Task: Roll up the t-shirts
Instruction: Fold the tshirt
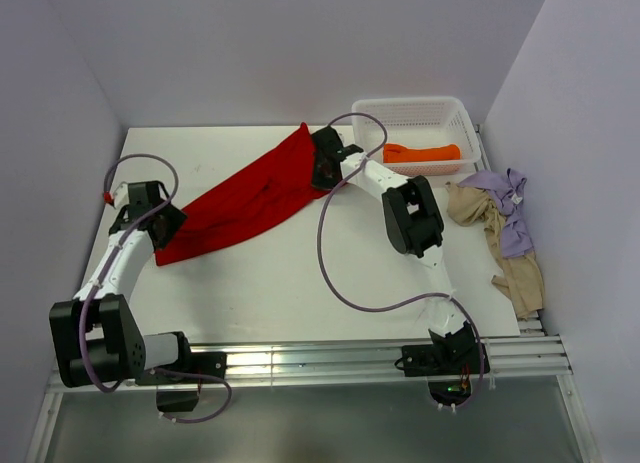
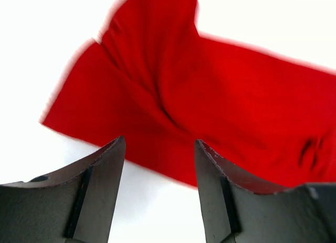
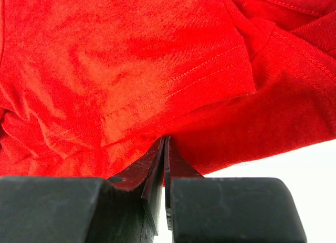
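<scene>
The far corner of the t-shirt's near end (image 2: 160,7) is below and outward of my fingers, so my left gripper will next move outward and down to close on it.
A bright red t-shirt (image 1: 240,198) lies stretched in a diagonal band across the white table, from the near left up to the far middle. My left gripper (image 1: 170,226) hovers at its lower left end. In the left wrist view that gripper (image 2: 160,144) is open and empty, and the red t-shirt (image 2: 210,96) lies just past the fingertips. My right gripper (image 1: 325,168) sits at the shirt's far end. In the right wrist view it (image 3: 165,139) is shut, pinching the red t-shirt (image 3: 131,70) at its tips.
A white mesh basket (image 1: 405,105) stands at the back right with an orange t-shirt (image 1: 422,152) inside. A beige t-shirt (image 1: 522,273) and a lavender t-shirt (image 1: 512,223) lie crumpled along the table's right edge. Purple cables loop from both arms.
</scene>
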Controlling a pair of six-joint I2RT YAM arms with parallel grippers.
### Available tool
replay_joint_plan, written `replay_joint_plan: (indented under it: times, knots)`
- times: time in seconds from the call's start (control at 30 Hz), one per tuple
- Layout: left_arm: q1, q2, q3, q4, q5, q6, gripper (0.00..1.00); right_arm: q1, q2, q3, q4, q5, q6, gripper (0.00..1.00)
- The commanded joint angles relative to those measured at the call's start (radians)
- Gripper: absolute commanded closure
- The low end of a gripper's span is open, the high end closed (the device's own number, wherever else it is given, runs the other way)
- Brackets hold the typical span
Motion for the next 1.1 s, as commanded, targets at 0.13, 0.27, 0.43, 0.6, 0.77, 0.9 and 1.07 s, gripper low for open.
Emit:
replay_joint_plan:
  times: [0.13, 0.27, 0.43, 0.6, 0.77, 0.9, 1.07]
  knots:
    - [0.1, 0.14, 0.079, 0.204, 0.056, 0.02, 0.4, -0.002, -0.086, -0.019, 0.037, -0.02, -0.046, 0.91]
    - [0.103, 0.26, 0.177, 0.226, 0.063, 0.049, 0.43, -0.002, -0.096, -0.042, 0.071, -0.029, -0.059, 0.93]
    - [0.106, 0.438, 0.326, 0.217, 0.028, 0.051, 0.46, -0.002, -0.095, -0.043, 0.073, -0.02, -0.063, 1.0]
    - [0.108, 0.631, 0.475, 0.166, 0.02, 0.044, 0.56, -0.002, -0.092, -0.05, 0.082, -0.032, -0.062, 1.0]
    - [0.12, 0.74, 0.553, 0.045, 0.046, -0.012, 0.89, -0.002, -0.098, -0.05, 0.073, -0.014, -0.072, 1.0]
    - [0.134, 0.742, 0.517, 0.023, 0.047, -0.026, 1.0, -0.005, -0.092, -0.024, 0.042, 0.018, -0.07, 1.0]
    - [0.139, 0.7, 0.425, 0.013, 0.021, -0.017, 1.0, -0.024, -0.038, 0.041, -0.024, 0.02, -0.058, 1.0]
